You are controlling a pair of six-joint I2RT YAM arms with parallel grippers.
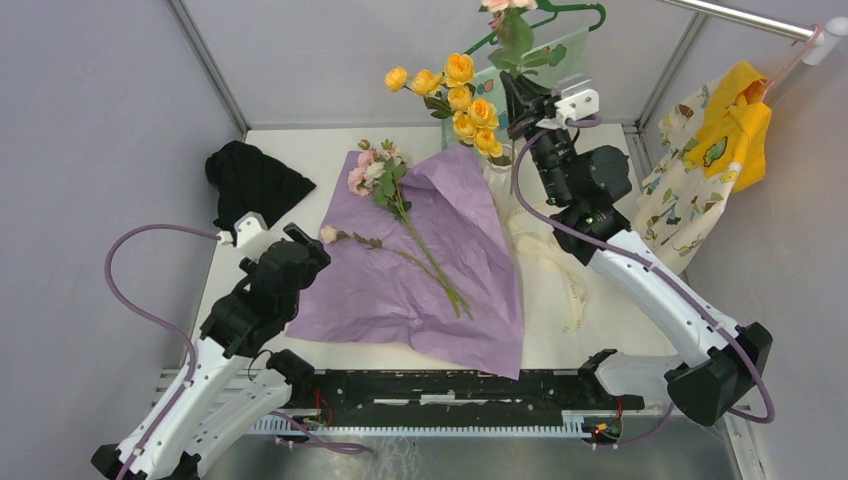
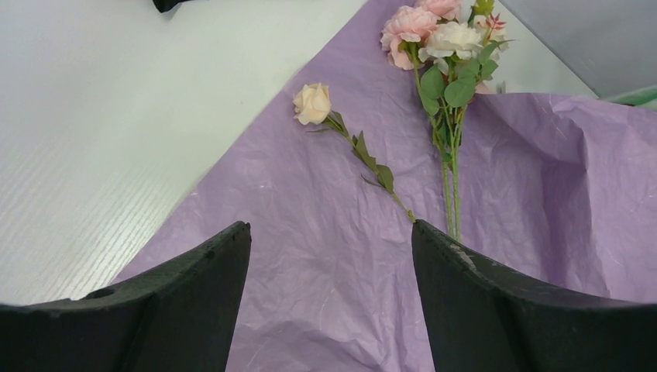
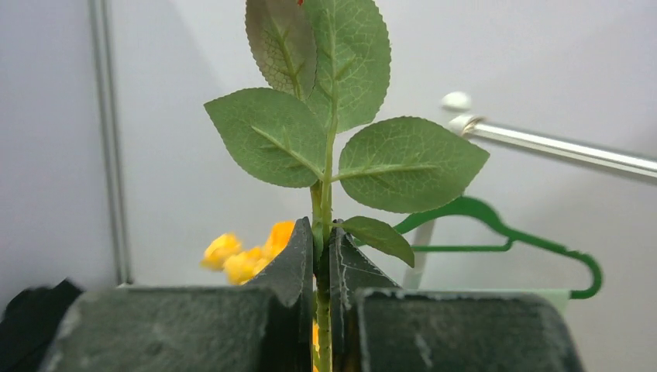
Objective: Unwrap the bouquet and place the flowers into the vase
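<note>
I need to lower the leafy green flower stem beside the yellow roses next. My right gripper holds it upright above the vase.
The purple wrapping paper [image 1: 420, 270] [image 2: 325, 279] lies spread flat on the table. On it rest a pink-and-cream rose cluster [image 1: 375, 175] [image 2: 434, 35] and a single cream rose [image 1: 328, 233] [image 2: 312, 103]. Yellow roses [image 1: 462, 100] [image 3: 244, 256] stand in the vase [image 1: 498, 178], which is mostly hidden behind them and the right arm. My right gripper [image 1: 517, 92] [image 3: 323, 236], raised beside the yellow roses, is shut on a leafy green flower stem [image 3: 324, 201] held upright. My left gripper [image 1: 305, 245] [image 2: 331, 232] hangs open over the paper's left part, holding nothing.
A black cloth [image 1: 255, 180] lies at the back left. Cream ribbon [image 1: 560, 275] trails on the table right of the paper. A green hanger [image 1: 575, 15] [image 3: 511, 236] and yellow and patterned clothes [image 1: 715, 160] hang at the back right.
</note>
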